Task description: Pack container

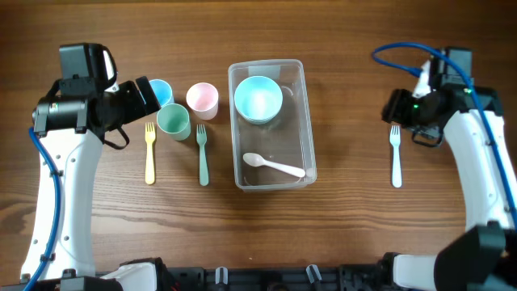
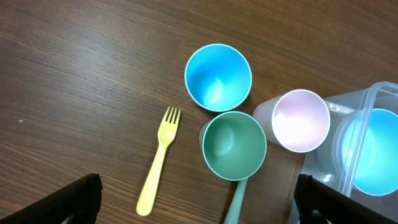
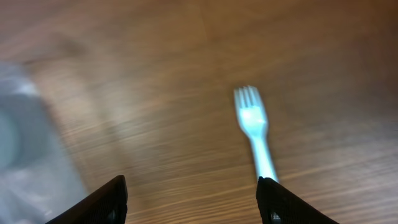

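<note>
I need to lower the open fingers of my right gripper onto the light blue fork's neck (image 1: 395,147) (image 3: 258,140) next. The bare wood on both sides of that neck, behind the fork's teeth, leaves room for them.
The clear plastic container (image 1: 299,81) stands mid-table and holds a light blue bowl (image 1: 258,99) and a white spoon (image 1: 272,166). Its corner shows in the left wrist view (image 2: 373,99). Left of it stand a pink cup (image 1: 202,99), a green cup (image 1: 173,121) and a blue cup (image 1: 161,91), with a yellow fork (image 1: 149,152) and a green fork (image 1: 202,153). A light blue fork (image 1: 396,153) lies at the right. My left gripper (image 2: 196,202) is open and empty above the cups. My right gripper (image 3: 196,199) is open and empty over the light blue fork (image 3: 255,130).
The cups stand close together, the pink cup (image 2: 301,119) almost touching the container's wall, the green cup (image 2: 234,145) and blue cup (image 2: 218,76) next to it. The yellow fork (image 2: 158,163) lies left of the green cup. Bare wood lies between container and light blue fork.
</note>
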Available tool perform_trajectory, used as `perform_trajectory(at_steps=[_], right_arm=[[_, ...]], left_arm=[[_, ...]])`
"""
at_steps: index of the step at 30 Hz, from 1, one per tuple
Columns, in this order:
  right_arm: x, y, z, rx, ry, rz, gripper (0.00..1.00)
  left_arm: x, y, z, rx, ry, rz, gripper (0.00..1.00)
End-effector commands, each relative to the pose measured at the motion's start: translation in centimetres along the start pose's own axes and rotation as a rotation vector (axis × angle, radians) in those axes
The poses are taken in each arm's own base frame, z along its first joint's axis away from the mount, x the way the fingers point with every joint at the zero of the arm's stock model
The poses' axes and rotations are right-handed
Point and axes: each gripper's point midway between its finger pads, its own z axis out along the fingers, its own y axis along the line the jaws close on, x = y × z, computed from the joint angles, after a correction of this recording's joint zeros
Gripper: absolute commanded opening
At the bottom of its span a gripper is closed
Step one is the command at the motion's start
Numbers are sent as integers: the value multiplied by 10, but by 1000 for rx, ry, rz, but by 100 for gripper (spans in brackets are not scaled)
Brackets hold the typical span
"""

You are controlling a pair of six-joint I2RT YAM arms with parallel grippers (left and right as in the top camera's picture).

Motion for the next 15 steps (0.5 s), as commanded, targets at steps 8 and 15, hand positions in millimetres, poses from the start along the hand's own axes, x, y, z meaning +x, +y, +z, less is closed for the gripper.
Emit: perform_trajectory(at_steps=[8,15], right_arm=[[37,-50,97,186,301,-113,60],[64,-60,125,204,380,-137,40]], left_arm=[[-7,-1,-4,8,-19,-6,100],[-7,-1,-4,8,-19,-6,100]])
